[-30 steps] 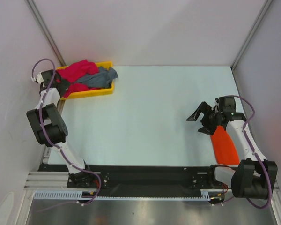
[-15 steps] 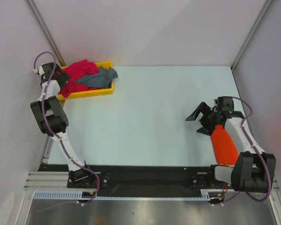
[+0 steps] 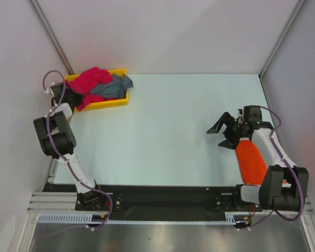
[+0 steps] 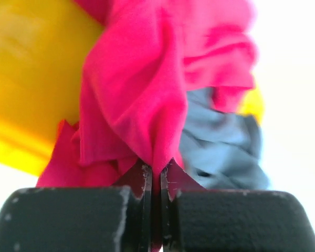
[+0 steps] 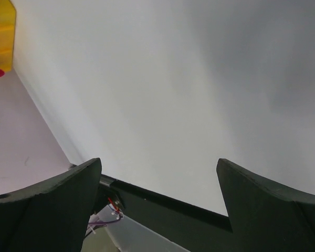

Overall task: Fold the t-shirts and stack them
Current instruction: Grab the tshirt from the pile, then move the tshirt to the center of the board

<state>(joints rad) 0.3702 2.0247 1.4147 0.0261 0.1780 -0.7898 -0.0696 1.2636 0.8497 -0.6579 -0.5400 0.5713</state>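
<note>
The clear tabletop lies to the right of my left gripper in the top view, so I should lift the pink t-shirt that way and back, then release it.
The crimson-pink t-shirt (image 3: 92, 80) lies bunched in the yellow tray (image 3: 114, 102) at the back left, with the grey-blue t-shirt (image 3: 115, 86) crumpled beside it on the right. At the tray's left end my left gripper (image 3: 74, 97) is shut on a fold of the pink t-shirt. The left wrist view shows that pink cloth (image 4: 142, 100) pinched between the closed fingers of the left gripper (image 4: 156, 176), with grey-blue cloth (image 4: 220, 152) behind. The orange-red t-shirt (image 3: 250, 160) lies folded on the table under my right arm. My right gripper (image 3: 222, 134) (image 5: 160, 163) is open and empty above the table.
The tray (image 4: 31, 79) sits against the left wall, in the back corner. Metal frame posts run up the back corners. The black base rail (image 3: 163, 197) crosses the near edge. In the right wrist view the tray's corner (image 5: 0, 31) shows at the top left.
My left gripper has shut on the pink t-shirt, and its arm has moved away from the left wall. The right gripper has edged slightly left, still open.
</note>
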